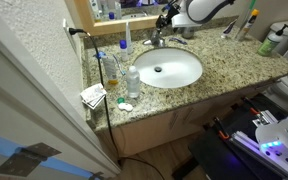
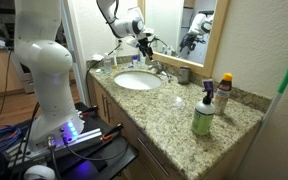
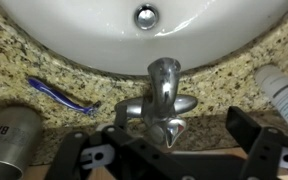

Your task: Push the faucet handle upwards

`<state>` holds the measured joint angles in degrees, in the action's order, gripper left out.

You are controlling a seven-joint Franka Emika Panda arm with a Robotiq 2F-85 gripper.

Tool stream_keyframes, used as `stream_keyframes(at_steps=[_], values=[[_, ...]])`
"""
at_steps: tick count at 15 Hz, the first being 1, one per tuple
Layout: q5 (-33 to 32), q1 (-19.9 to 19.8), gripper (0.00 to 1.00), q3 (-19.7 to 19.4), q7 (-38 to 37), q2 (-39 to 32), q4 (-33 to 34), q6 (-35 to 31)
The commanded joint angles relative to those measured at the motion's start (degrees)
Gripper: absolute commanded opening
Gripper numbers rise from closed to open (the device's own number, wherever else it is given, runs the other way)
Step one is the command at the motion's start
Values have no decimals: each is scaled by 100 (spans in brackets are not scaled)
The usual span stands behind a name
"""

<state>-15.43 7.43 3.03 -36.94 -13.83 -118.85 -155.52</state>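
Note:
My gripper moves down and then outward to the wall-side end of the faucet handle [image 1: 157, 37] [image 3: 171, 128] next and closes there, because it still hovers open over the faucet.
The low brushed-metal faucet [image 3: 164, 82] stands behind the white oval basin [image 3: 84, 30]. Its short silvery faucet handle [image 3: 171, 128] points toward the wrist camera. My gripper [image 3: 184, 138] is open, with one dark finger on each side of the handle and nothing held. The handle lies nearer the finger on the left of the wrist view. In both exterior views the gripper [image 1: 168, 20] [image 2: 144, 43] hovers just over the faucet [image 1: 158, 39] [image 2: 157, 67] at the back of the basin [image 1: 184, 75] [image 2: 129, 83].
A grey metal cup [image 3: 9, 140] [image 2: 184, 74] and a blue-handled item [image 3: 64, 96] lie beside the faucet. A white tube [image 3: 279, 90] is on its other side. Bottles [image 1: 132, 80] and some white papers [image 1: 94, 95] stand on the granite counter. A green bottle [image 2: 203, 115] is near the counter's end, with the mirror behind.

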Motion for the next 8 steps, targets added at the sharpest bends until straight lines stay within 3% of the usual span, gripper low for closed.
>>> stream_keyframes(at_steps=[1, 8], values=[[112, 222, 100, -255, -3, -139, 178, -4], [-77, 526, 100, -675, -516, -890, 828, -320]])
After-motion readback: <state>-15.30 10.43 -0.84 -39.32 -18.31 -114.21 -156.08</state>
